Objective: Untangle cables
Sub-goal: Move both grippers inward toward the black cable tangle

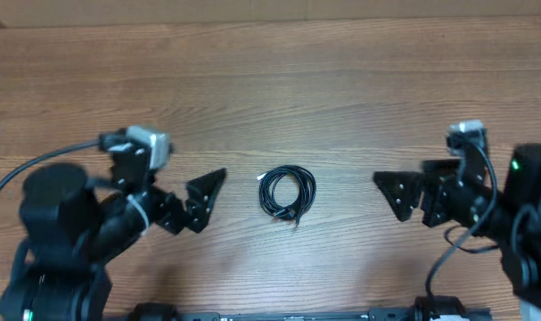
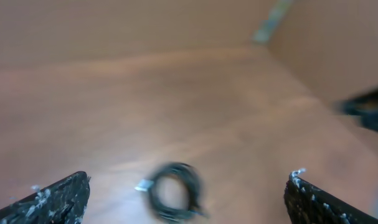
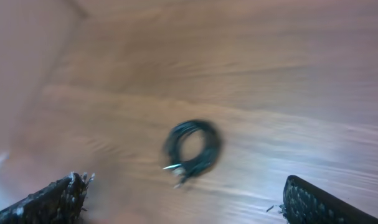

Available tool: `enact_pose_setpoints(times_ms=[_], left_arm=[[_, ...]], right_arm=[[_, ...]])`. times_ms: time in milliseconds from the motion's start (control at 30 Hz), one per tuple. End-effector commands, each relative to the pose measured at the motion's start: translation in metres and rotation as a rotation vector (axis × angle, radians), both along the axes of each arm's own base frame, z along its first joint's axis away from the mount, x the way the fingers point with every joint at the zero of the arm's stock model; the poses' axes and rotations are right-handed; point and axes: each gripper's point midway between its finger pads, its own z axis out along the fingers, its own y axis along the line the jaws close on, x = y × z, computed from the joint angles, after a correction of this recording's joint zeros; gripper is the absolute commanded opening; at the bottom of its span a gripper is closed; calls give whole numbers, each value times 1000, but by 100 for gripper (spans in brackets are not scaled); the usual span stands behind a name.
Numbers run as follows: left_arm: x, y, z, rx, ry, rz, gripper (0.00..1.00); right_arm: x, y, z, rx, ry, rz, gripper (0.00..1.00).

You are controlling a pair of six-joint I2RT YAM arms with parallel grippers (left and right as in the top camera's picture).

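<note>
The piece of cable at the coil's plug-tipped edge [image 1: 265, 185] [image 2: 152, 188] is on the side of the coil that faces my left gripper's open fingers, so this gripper will next tilt down, then move onto it.
The cables [image 1: 288, 193] lie as one small coiled black bundle with silver-tipped plug ends in the middle of the wooden table. My left gripper [image 1: 208, 201] is open and empty to the left of the bundle, apart from it. My right gripper [image 1: 397, 194] is open and empty to the right of it, also apart. The bundle shows blurred in the left wrist view [image 2: 174, 191] between the open fingers [image 2: 187, 198]. It also shows in the right wrist view [image 3: 192, 147] ahead of the open fingers [image 3: 184, 199].
The wooden table [image 1: 270, 80] stretches bare behind the bundle. A wall or board edge runs along the far side [image 1: 270, 20]. Both arm bases stand at the near corners.
</note>
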Motion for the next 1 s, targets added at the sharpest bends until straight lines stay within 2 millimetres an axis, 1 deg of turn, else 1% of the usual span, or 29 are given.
enact_pose_setpoints(times_ms=[0, 100, 233, 300, 333, 400, 467, 500, 533, 567, 600, 633, 700, 833, 933, 967], left_arm=[[-14, -31, 9, -137, 71, -202, 100], [-2, -27, -15, -125, 188, -159, 99], [15, -11, -60, -66, 404, 0, 100], [22, -5, -82, -25, 500, 69, 99], [26, -6, -93, -7, 545, 81, 100], [31, -12, -105, 9, 593, 60, 100], [35, -21, -119, 27, 641, 35, 100], [39, -27, -130, 41, 683, 17, 99], [41, -31, -137, 50, 707, 8, 99], [43, -34, -144, 58, 728, -1, 100], [46, -38, -151, 64, 748, -10, 99], [49, -40, -158, 70, 768, -14, 100], [54, -44, -175, 81, 828, -14, 100], [57, -50, -206, 90, 952, -18, 100], [59, -51, -232, 123, 1029, -14, 100], [60, -50, -242, 142, 1055, -7, 95]], right_arm=[[-18, 37, 16, 223, 87, 199, 100], [-10, 41, 7, 267, 174, 219, 100], [6, 41, -11, 272, 265, 205, 99], [15, 40, -22, 272, 312, 195, 85], [21, 41, -29, 274, 349, 192, 83], [27, 41, -43, 259, 396, 182, 82], [32, 42, -58, 239, 447, 179, 75], [33, 47, -71, 224, 496, 189, 73], [34, 49, -77, 215, 519, 195, 73], [35, 52, -84, 198, 540, 200, 77], [35, 54, -90, 180, 557, 204, 85], [35, 55, -98, 152, 579, 206, 89], [36, 57, -114, 96, 617, 206, 90], [40, 58, -144, 0, 719, 137, 90], [42, 68, -156, -24, 752, 132, 95], [42, 73, -158, -29, 752, 148, 98]])
